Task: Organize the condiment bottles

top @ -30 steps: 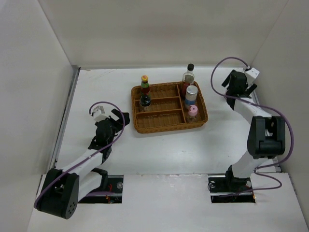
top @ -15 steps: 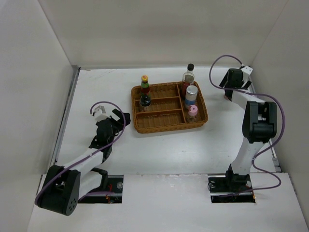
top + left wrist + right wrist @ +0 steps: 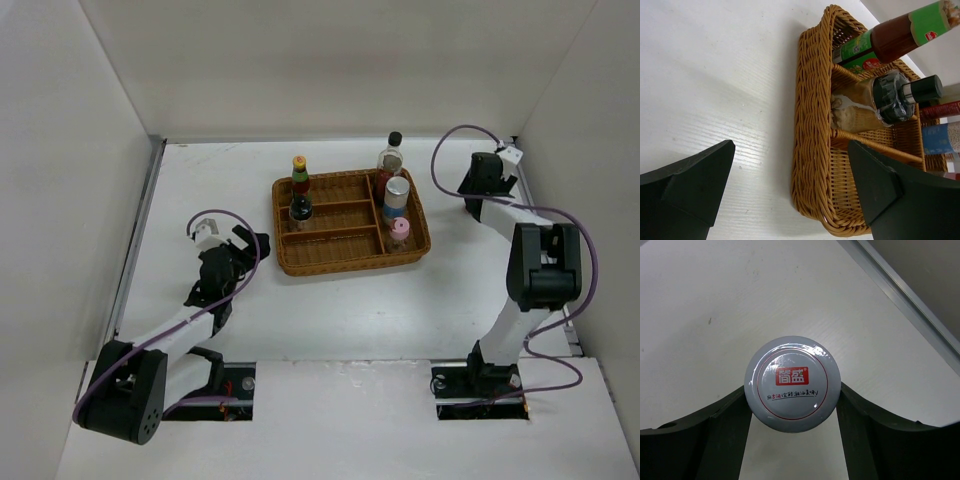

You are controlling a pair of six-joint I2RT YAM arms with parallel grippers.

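My right gripper next lifts the jar over the middle compartment's empty end (image 3: 354, 217), lowers and releases, since that lies to its left in the top view.
In the right wrist view my right gripper (image 3: 791, 394) is shut on the short silver-lidded jar (image 3: 792, 377), a finger against each side below its lid, on the white table. In the top view the right gripper (image 3: 484, 178) is right of the wicker tray (image 3: 345, 262) and hides the jar. In the tray stand the yellow-red-capped bottle (image 3: 299, 172), the small black-capped bottle (image 3: 300, 207), the tall dark-sauce bottle (image 3: 391, 153), the blue-label jar (image 3: 397, 196) and the pink-capped shaker (image 3: 399, 232). My left gripper (image 3: 243, 250) is open and empty, left of the tray.
In the left wrist view the tray's near corner (image 3: 815, 165) lies between my open fingers. A metal rail (image 3: 905, 295) along the right wall runs close behind the jar. White walls enclose the table on three sides.
My right gripper has moved a little left and down over the short jar. The left arm and the bottles in the tray have not moved.
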